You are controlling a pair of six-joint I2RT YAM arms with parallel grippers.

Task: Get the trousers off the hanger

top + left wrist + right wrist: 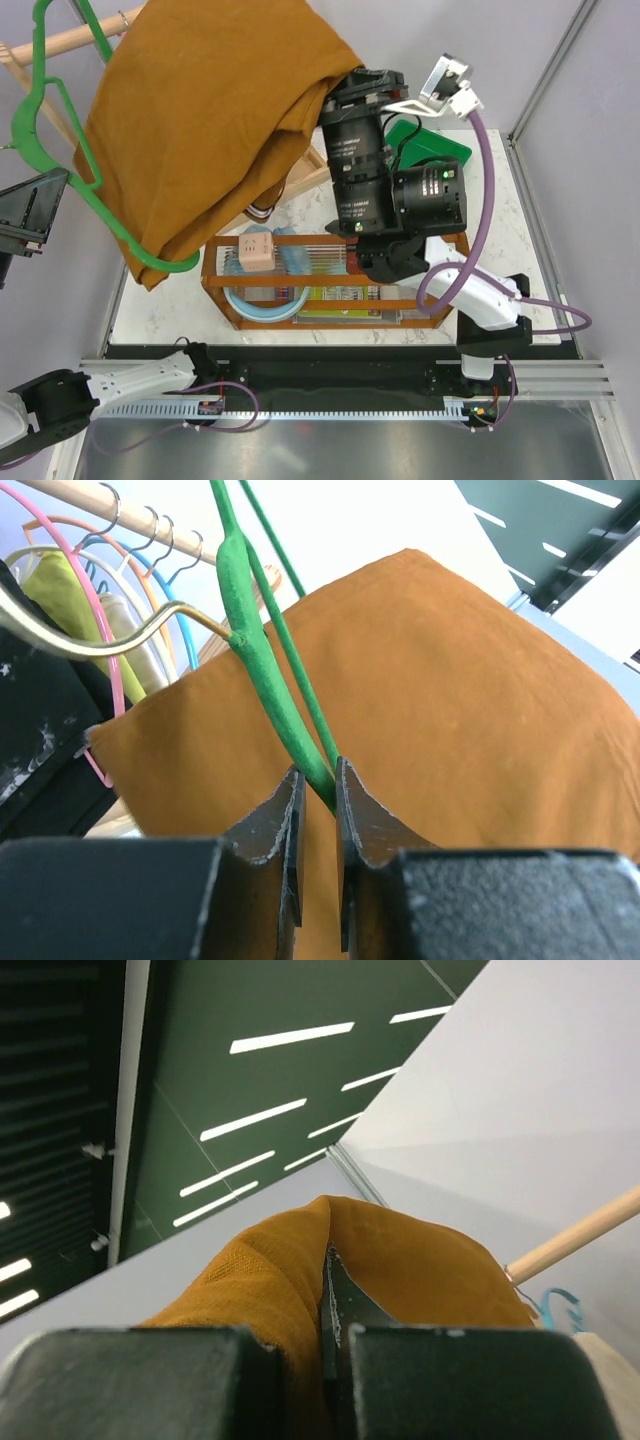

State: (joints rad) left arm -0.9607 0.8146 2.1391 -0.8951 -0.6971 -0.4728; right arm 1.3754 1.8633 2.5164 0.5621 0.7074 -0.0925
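Observation:
The green object (438, 146) is below my right gripper and to its right in the top view, so next my right gripper will pull the trousers (210, 120) off the hanger and down over it.
The rust-brown trousers (210, 120) hang draped over the bright green hanger (60, 150) high at the upper left of the top view. My left gripper (318, 785) is shut on the hanger's green bar (265, 670), with the brown cloth (450, 700) just behind it. My right gripper (328, 1260) is raised and shut on a fold of the trousers (420, 1260); the cloth covers its left finger. In the top view the right arm's wrist (360, 130) meets the cloth's right edge, and the right gripper itself is hidden there.
A wooden rail (70, 40) carries pink (85, 610), orange and blue hangers plus a pale olive garment (60, 595). A brown wooden rack (330, 280) holding a beige cube (258, 250) stands on the marble table. A green object (430, 145) lies behind the right arm.

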